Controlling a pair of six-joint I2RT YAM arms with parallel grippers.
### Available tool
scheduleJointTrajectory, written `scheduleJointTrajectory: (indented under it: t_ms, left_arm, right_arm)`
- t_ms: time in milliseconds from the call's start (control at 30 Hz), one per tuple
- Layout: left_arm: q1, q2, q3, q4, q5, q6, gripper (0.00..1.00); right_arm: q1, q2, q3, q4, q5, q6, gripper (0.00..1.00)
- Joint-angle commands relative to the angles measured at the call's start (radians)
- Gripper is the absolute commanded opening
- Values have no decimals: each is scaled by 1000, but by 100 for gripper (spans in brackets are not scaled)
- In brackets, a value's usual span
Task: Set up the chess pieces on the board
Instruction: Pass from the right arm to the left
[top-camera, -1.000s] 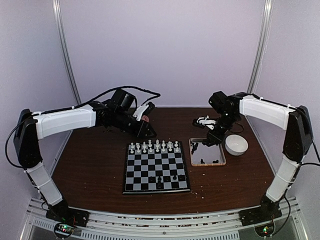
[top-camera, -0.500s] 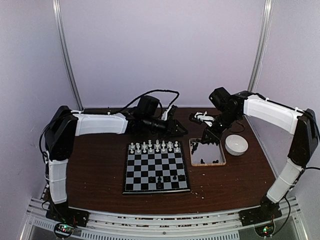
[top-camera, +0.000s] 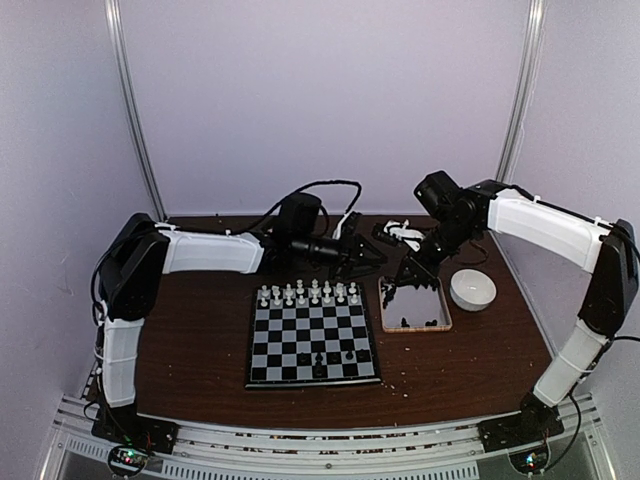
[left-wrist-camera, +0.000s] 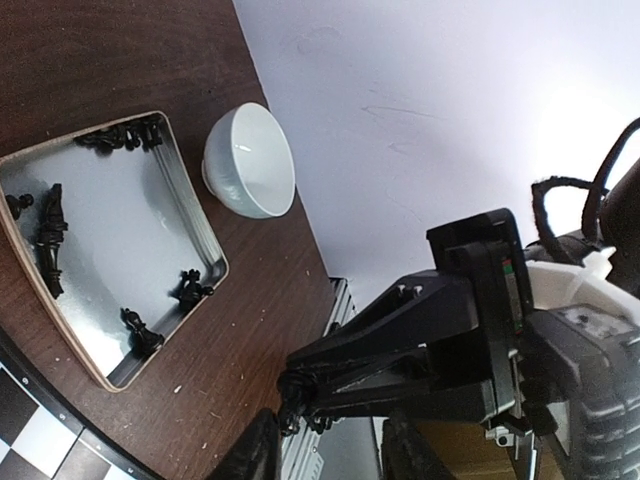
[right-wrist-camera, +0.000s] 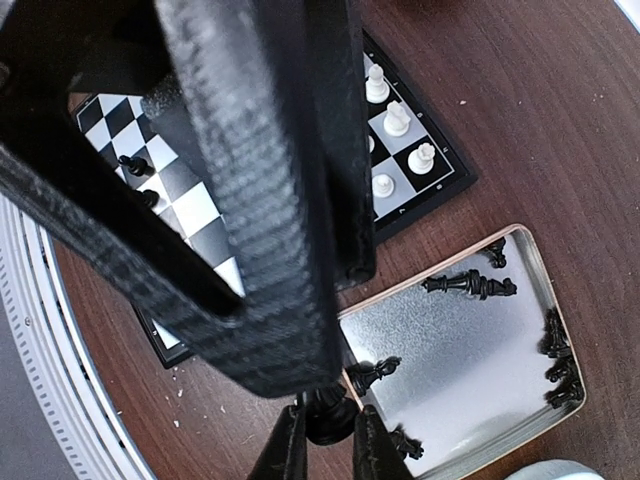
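The black chess piece sticks out from the tip of the robot's right gripper, so the left gripper will next move its open fingers farther toward that tip and close around the piece.
The board lies at the table's middle, with white chess pieces along its two far rows and two black ones near its front. More black pieces lie in the wooden-rimmed tray. My right gripper is shut on a black chess piece above the tray's far-left corner. My left gripper reaches in from the left. Its jaws stand apart around the right gripper's tip, and the held piece is close to one finger. In the top view the two grippers meet at the tray's far-left corner.
A white bowl stands right of the tray. Pale crumbs lie scattered on the brown table. Cables trail behind both wrists at the back. The left arm's fingers fill much of the right wrist view.
The left arm has swung right from behind the board's far-left corner to the right gripper. The right gripper has shifted slightly left, still shut on its piece.
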Motion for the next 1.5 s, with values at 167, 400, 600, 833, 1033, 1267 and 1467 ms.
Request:
scheduleJointTrajectory:
  t_ms: [167,400,600,833,1033,1267,1467]
  left_arm:
    - [2,53,7,104,54,-106,37]
    - [-3,72,23,132,81,-122,34]
    - [-8,89,31,181,110,-157,28]
    - [-11,99,42,191,127,-163,24]
    - [-12,105,44,211,130,-173,15]
    - [-10,103,29,260,137,-195,0]
    - [5,75,-3,268,127,-180,0]
  right_arm:
    - [6,-48,28,25,-20,24,6]
    - [8,-37,30,27,-19,27,7]
    - [9,-21,36,30,-12,29,7]
    - [15,-9,44,29,-10,33,7]
    - [30,4,48,21,8,26,7]
    - [34,9,48,14,24,27,8]
    - [28,-45,25,-8,34,12,21]
